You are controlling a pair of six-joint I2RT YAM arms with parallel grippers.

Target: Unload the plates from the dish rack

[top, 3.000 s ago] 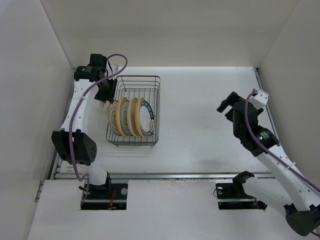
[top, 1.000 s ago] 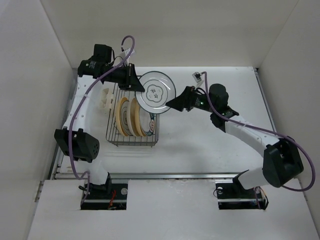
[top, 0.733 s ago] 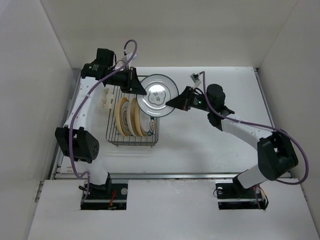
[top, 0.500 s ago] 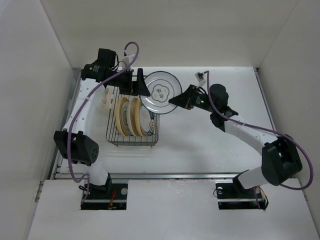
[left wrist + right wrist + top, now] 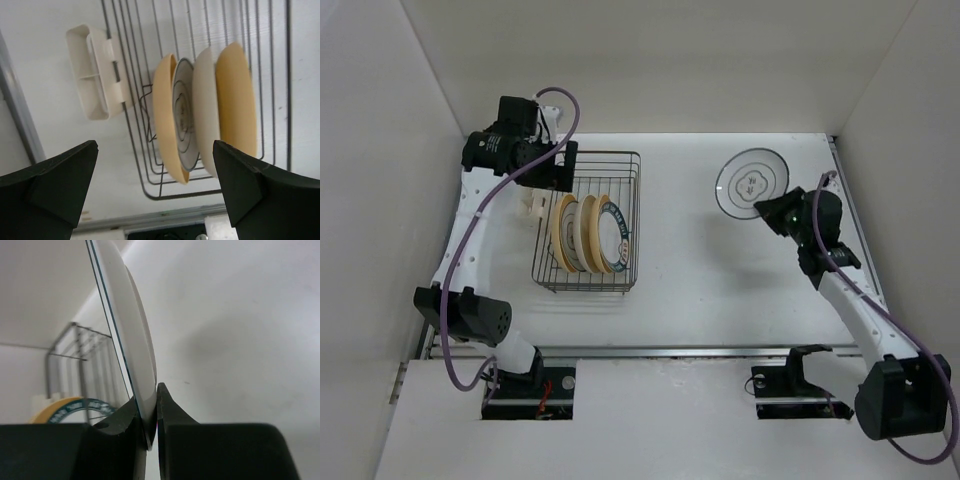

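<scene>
My right gripper should lower the white plate onto the empty table below it and let go of the plate's rim.
The dark wire dish rack point(image 5: 620, 170) stands left of centre. Several plates point(image 5: 582, 233) stand on edge in it, yellow-tan, cream and one with a teal rim point(image 5: 618, 238). My left gripper point(image 5: 558, 168) hovers open above the rack's far left corner. In the left wrist view its gripper point(image 5: 155, 192) is empty, with the upright plates point(image 5: 167, 115) and the rack's wire point(image 5: 150, 192) below. My right gripper point(image 5: 767, 208) is shut on the rim of a white plate with grey markings point(image 5: 750, 182), held over the table's far right. The right wrist view shows that plate point(image 5: 125, 320) edge-on, pinched in the gripper point(image 5: 152, 415).
A small cream plastic piece point(image 5: 532, 203) lies against the rack's left side, seen too in the left wrist view point(image 5: 95, 70). White walls enclose the table on the left, the back and the right. The rack point(image 5: 80, 355) shows far behind the held plate.
The left gripper opened, let go of the white plate and drew back to the rack's far left corner. The right gripper shut on the plate's rim and carried it to the far right.
</scene>
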